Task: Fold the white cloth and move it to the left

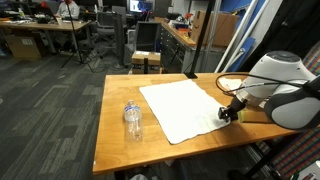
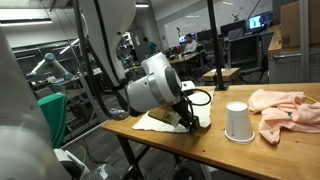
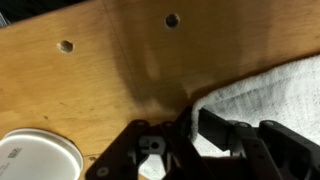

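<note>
I need to lift the pinched edge with my gripper, carry it over to the cloth's opposite corner [image 1: 144, 89] and let go of it there, because the cloth is still spread flat.
The white cloth [image 1: 185, 105] lies spread flat on the wooden table [image 1: 113, 95]. My gripper [image 1: 228, 113] is down at the cloth's corner near the table edge. In the wrist view the fingers [image 3: 190, 115] are closed around the cloth's edge [image 3: 270, 90], which is pinched and slightly raised between them. In an exterior view the gripper [image 2: 190, 122] touches the table at the cloth [image 2: 155, 122], and the arm hides most of the cloth.
A clear plastic bottle [image 1: 133, 120] stands by the cloth. A white paper cup [image 2: 237, 122] stands upside down next to the gripper and also shows in the wrist view [image 3: 35, 160]. A pink cloth [image 2: 285, 105] lies crumpled beyond the cup.
</note>
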`<state>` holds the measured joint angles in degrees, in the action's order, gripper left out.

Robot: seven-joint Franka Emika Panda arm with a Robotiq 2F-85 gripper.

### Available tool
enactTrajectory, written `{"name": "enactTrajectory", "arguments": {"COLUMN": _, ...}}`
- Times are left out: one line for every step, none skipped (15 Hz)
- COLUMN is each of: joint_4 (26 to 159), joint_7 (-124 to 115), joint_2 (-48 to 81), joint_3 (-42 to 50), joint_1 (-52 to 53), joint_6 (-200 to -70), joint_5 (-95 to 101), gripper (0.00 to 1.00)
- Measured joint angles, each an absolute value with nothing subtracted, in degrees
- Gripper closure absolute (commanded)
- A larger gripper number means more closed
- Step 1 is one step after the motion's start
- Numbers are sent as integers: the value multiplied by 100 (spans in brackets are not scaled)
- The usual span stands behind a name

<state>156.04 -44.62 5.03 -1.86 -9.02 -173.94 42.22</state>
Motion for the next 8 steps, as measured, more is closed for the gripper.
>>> {"name": "enactTrajectory", "arguments": {"joint_4": 15576, "joint_7": -4462, "joint_2": 501, "joint_3": -209, "joint_1": -892, "joint_6": -17305, "joint_5": 4221, "gripper": 92}}
{"name": "enactTrajectory", "arguments": {"joint_4": 15531, "joint_7": -4460, "joint_2": 499, "joint_3": -245, "joint_1": -874, "joint_6": -17176, "joint_5": 4210, "gripper": 92}}
{"name": "enactTrajectory", "arguments": {"joint_4": 15469, "joint_7": -4454, "joint_2": 499, "joint_3": -298, "joint_1": -846, "joint_6": -16994, "joint_5": 4184, "gripper": 92}}
{"name": "enactTrajectory", "arguments": {"joint_4": 15397, "joint_7": -4445, "joint_2": 499, "joint_3": -360, "joint_1": -813, "joint_6": -16801, "joint_5": 4143, "gripper": 92}}
{"name": "enactTrajectory", "arguments": {"joint_4": 15305, "joint_7": -4419, "joint_2": 500, "joint_3": -445, "joint_1": -776, "joint_6": -16571, "joint_5": 4069, "gripper": 92}}
{"name": "enactTrajectory", "arguments": {"joint_4": 15193, "joint_7": -4364, "joint_2": 500, "joint_3": -545, "joint_1": -732, "joint_6": -16324, "joint_5": 3946, "gripper": 92}}
{"name": "enactTrajectory", "arguments": {"joint_4": 15050, "joint_7": -4272, "joint_2": 500, "joint_3": -659, "joint_1": -677, "joint_6": -16033, "joint_5": 3792, "gripper": 92}}
{"name": "enactTrajectory", "arguments": {"joint_4": 14877, "joint_7": -4149, "joint_2": 502, "joint_3": -776, "joint_1": -617, "joint_6": -15709, "joint_5": 3626, "gripper": 92}}
